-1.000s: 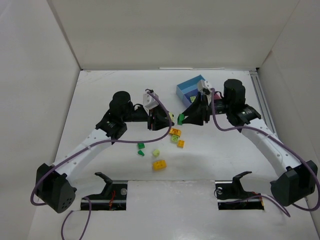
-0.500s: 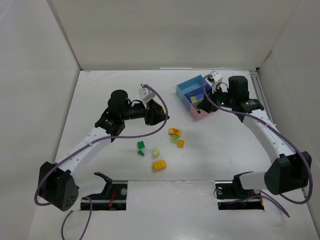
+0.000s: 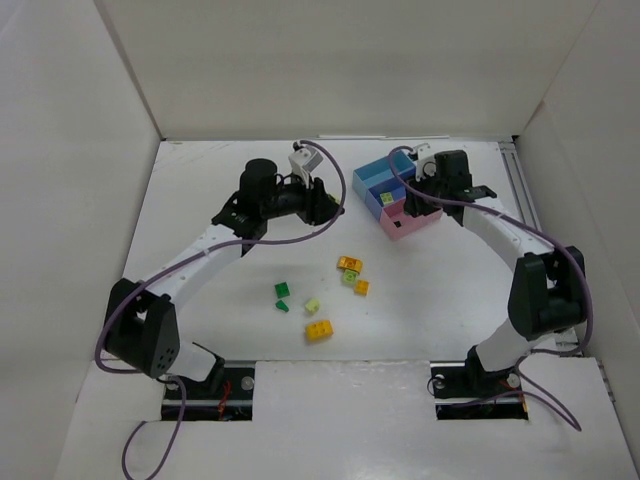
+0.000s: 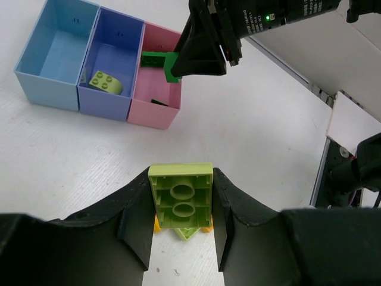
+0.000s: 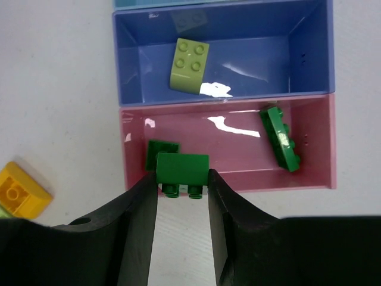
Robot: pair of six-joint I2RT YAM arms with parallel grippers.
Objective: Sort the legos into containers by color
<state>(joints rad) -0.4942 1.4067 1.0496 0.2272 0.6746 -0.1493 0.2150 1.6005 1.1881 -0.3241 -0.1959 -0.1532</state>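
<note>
The pink tray holds dark green pieces. My right gripper shifts next off that tray's near rim over open tray bottom [image 3: 406, 218] [image 5: 209, 142], toward the darker blue tray.
My left gripper [image 4: 181, 193] is shut on a pale lime brick [image 4: 181, 199], held above the table short of the trays; it also shows in the top view [image 3: 325, 208]. My right gripper [image 5: 182, 179] is shut on a dark green brick [image 5: 182, 167] over the near rim of the pink tray [image 5: 250, 156]. That tray holds two dark green pieces [image 5: 281, 138]. The darker blue tray [image 5: 250, 59] holds a lime brick [image 5: 189, 65]. The light blue tray [image 4: 50, 56] looks empty. The row of trays stands at the back right [image 3: 370, 180].
Loose bricks lie mid-table: orange-yellow ones [image 3: 349, 264] [image 3: 319, 330], two lime ones [image 3: 312, 304] and two dark green ones [image 3: 283, 290]. White walls enclose the table on three sides. The two grippers are close together near the trays.
My right gripper has carried the dark green brick back from mid-table to over the pink tray. My left gripper has moved away from the loose bricks toward the trays, holding the lime brick.
</note>
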